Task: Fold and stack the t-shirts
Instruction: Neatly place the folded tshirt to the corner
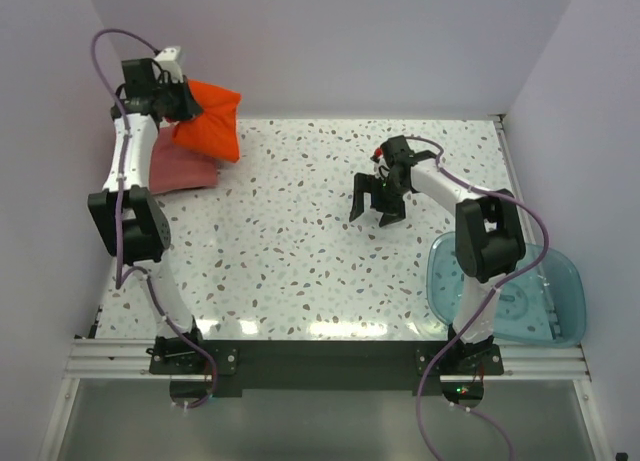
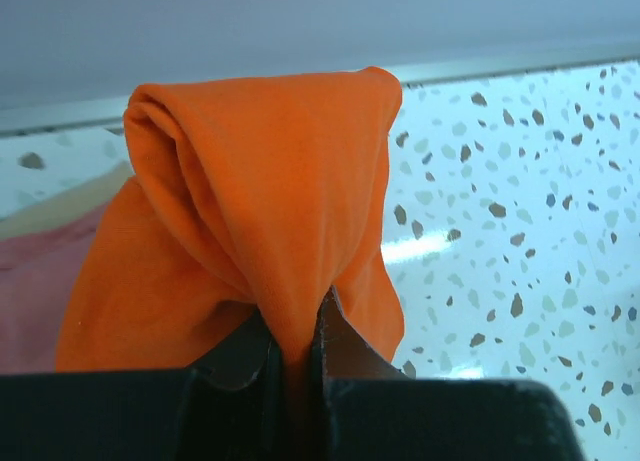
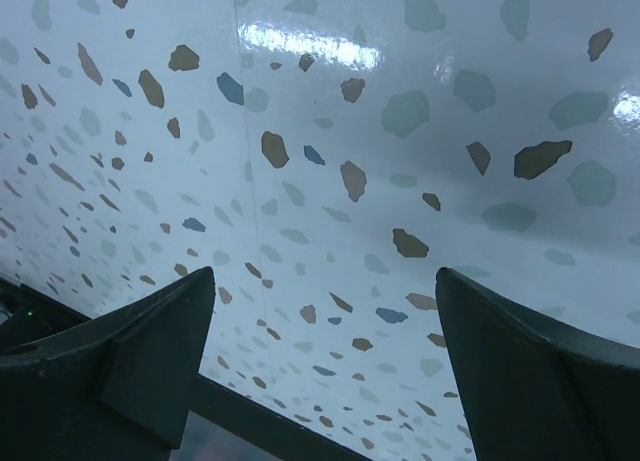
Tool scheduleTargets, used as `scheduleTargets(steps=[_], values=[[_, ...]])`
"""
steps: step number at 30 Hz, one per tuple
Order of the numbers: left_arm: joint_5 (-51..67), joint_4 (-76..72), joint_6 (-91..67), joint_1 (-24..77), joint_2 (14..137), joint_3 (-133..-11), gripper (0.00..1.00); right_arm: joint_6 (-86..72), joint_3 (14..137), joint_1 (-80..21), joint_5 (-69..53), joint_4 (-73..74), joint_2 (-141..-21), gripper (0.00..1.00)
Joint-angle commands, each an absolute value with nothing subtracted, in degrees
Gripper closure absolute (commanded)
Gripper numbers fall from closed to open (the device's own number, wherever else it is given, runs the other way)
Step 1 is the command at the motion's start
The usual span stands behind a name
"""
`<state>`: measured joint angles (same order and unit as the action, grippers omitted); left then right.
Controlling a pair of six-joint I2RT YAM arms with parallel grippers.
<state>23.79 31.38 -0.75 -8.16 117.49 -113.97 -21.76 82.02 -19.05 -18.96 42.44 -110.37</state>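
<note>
My left gripper goes left in the top view next, lowers onto the pink-red t-shirt (image 2: 42, 306) and releases, since Orange cloth (image 2: 270, 231) hangs past the pink stack's edge.
The bright orange-red t-shirt (image 1: 209, 119) hangs bunched at the far left corner, lifted off the table by my left gripper (image 1: 183, 99). In the left wrist view the orange cloth (image 2: 270, 231) is pinched between the shut jaws of the left gripper (image 2: 297, 346). Under it lies the dusty pink-red t-shirt (image 1: 180, 167), folded flat against the left edge; its pink cloth (image 2: 30, 301) also shows at the wrist view's left. My right gripper (image 1: 377, 201) hovers open over the bare table right of centre, fingers (image 3: 150, 351) wide apart with nothing between them.
A translucent blue plastic tub (image 1: 545, 291) sits at the near right corner, partly behind the right arm. The speckled tabletop (image 1: 300, 251) ends at walls on the left, back and right.
</note>
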Motion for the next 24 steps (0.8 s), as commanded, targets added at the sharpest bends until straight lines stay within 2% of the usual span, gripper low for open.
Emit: scheduleTargets(steps=[1, 11, 20, 21, 22, 23, 24], values=[[28.74, 32.25, 0.44, -11.59, 117.77, -122.15, 1.0, -20.57, 82.27, -18.98, -20.22, 42.98, -107.31, 0.05], [31.91, 28.31, -2.55, -20.38, 118.65, -116.9, 1.0, -20.74, 81.3, -19.16, -19.69, 44.03, -105.73, 0.05], [21.45, 26.89, -4.04, -24.08, 121.11, -114.0, 1.0, -21.0, 81.04, -19.16, -18.37, 45.61, -103.01, 0.05], [20.23, 27.16, -3.96, -24.34, 121.29, -113.47, 0.97, -21.18, 80.86, -19.16, -18.37, 45.62, -102.57, 0.05], [19.78, 27.42, -4.04, -24.61, 121.55, -113.21, 0.86, -21.27, 80.95, -19.16, -18.37, 45.7, -101.96, 0.05], [19.43, 28.12, -4.22, -25.13, 121.73, -113.12, 0.7, -21.44, 80.86, -19.16, -18.28, 45.96, -101.69, 0.05], [17.86, 28.56, -4.65, -25.31, 122.08, -113.03, 0.43, -21.53, 80.86, -19.16, -18.11, 46.05, -101.25, 0.05]])
